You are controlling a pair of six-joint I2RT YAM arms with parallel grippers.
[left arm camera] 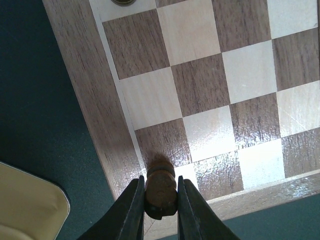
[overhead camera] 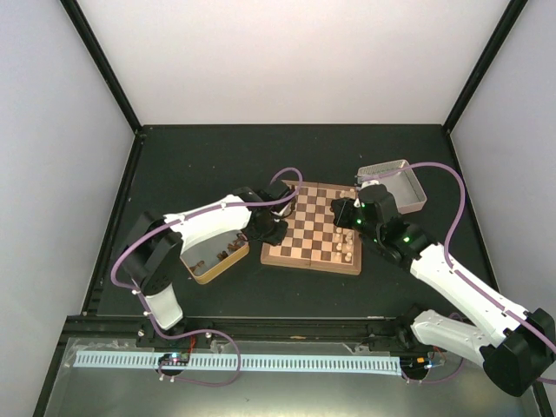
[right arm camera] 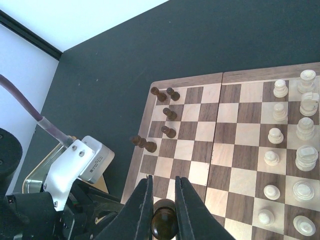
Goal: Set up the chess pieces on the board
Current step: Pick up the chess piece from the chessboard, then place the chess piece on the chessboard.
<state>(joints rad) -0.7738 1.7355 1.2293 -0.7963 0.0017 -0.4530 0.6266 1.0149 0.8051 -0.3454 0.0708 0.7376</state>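
Note:
My left gripper moves outward along the board's border next and releases on the empty light square by the far corner piece, which lies outward of it.
The board lies mid-table. My left gripper is at its left edge. In the left wrist view it is shut on a brown chess piece over a corner square of the board. My right gripper reaches over the board's right part. In the right wrist view it is shut on a dark chess piece above the board. Several dark pieces stand upright in the far left squares.
Pale cream pieces fill the board's right columns. A gold tin lies left of the board under my left arm. A silver tin sits at the back right. My left arm's wrist block is at the board's left edge.

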